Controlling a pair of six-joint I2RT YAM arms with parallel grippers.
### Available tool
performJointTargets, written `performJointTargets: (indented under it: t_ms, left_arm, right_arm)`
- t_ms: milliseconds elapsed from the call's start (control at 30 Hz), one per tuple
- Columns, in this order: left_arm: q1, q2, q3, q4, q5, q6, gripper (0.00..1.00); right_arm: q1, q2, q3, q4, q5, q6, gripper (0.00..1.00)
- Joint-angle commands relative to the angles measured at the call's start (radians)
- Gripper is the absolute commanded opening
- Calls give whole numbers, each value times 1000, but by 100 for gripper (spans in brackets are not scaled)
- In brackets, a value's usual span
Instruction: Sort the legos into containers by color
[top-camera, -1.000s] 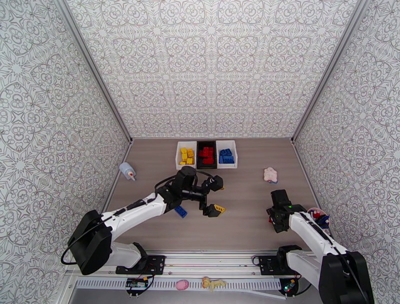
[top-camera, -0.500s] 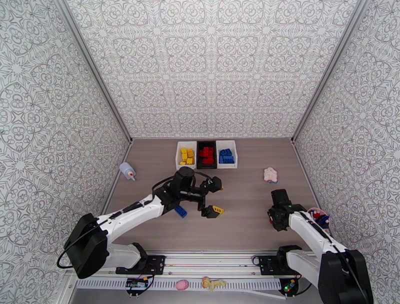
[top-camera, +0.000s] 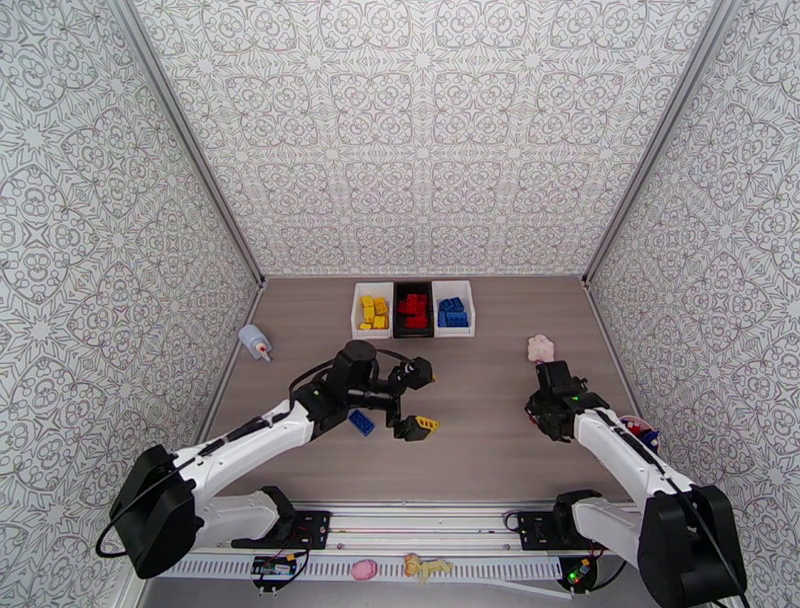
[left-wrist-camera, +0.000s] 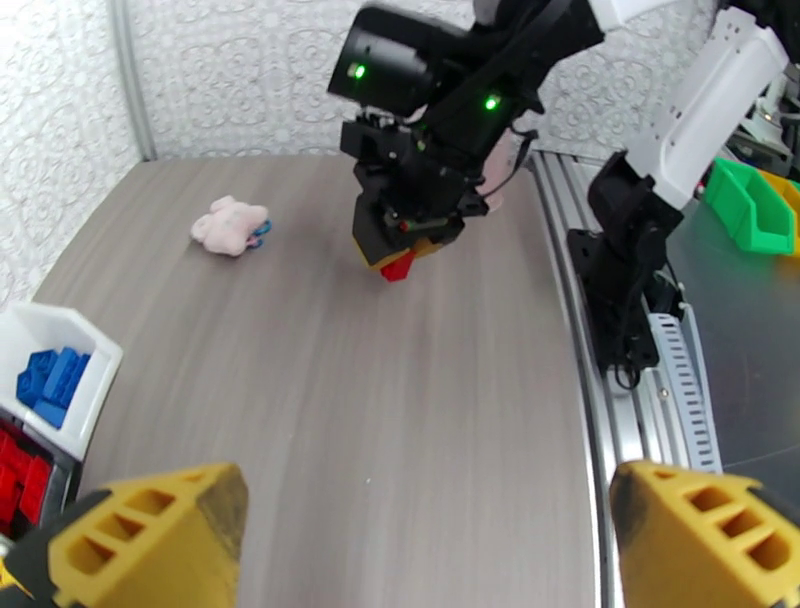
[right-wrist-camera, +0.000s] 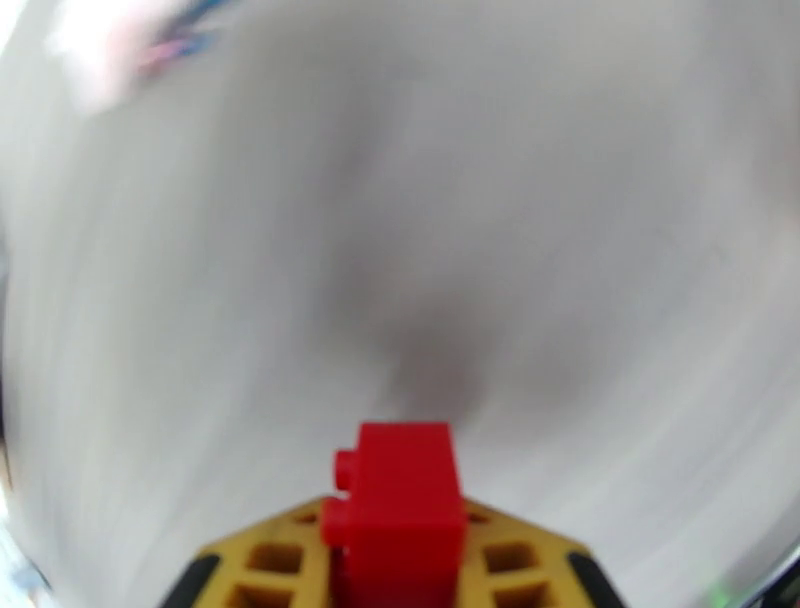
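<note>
Next, my right gripper swings outward over the black container and releases the small red lego, as the container holding red stands outward of my gripper.
My right gripper hangs over the right part of the table, shut on a small red lego. The right wrist view, blurred, shows the same red lego pinched between the yellow fingers. My left gripper is wide open over the table's middle with nothing between its fingers. A blue lego lies on the table just left of it. At the back stand three containers: a white one holding yellow legos, a black one holding red, and a white one holding blue.
A pinkish lumpy toy lies behind the right gripper. A pale bottle with a red tip rests near the left wall. Patterned walls close in the table on three sides. The metal rail with the arm bases runs along the near edge.
My right gripper shut on the red lego and moved up and toward the back. The left arm drew slightly leftward, still open.
</note>
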Motion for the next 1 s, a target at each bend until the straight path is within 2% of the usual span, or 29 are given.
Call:
performJointTargets:
  t_ms: [0,133,300,533,700,967]
  left_arm:
    - [20,-84,-58,-29,-92,-45,100]
    - [39,-203,-142,-45,-175,-64,100]
    - [65,-338,-220,-81,-299,-111,100]
    - [81,-469,-292,-119,-432,-173,100]
    - [85,-478,-285,-167,-513,-194,100]
    - [129,-420,-260,-228,-573,-263,100]
  right_arm:
    - [56,39,103,78,8,-161,18]
    - [154,92,186,212,32,-289,14]
    - [252,239,355,304,26,-421,15]
    - [346,491,575,441,-81,-559,15]
    - [353,673,762,433,-129,-621,14]
    - [352,926,1037,402,-88,-681,13]
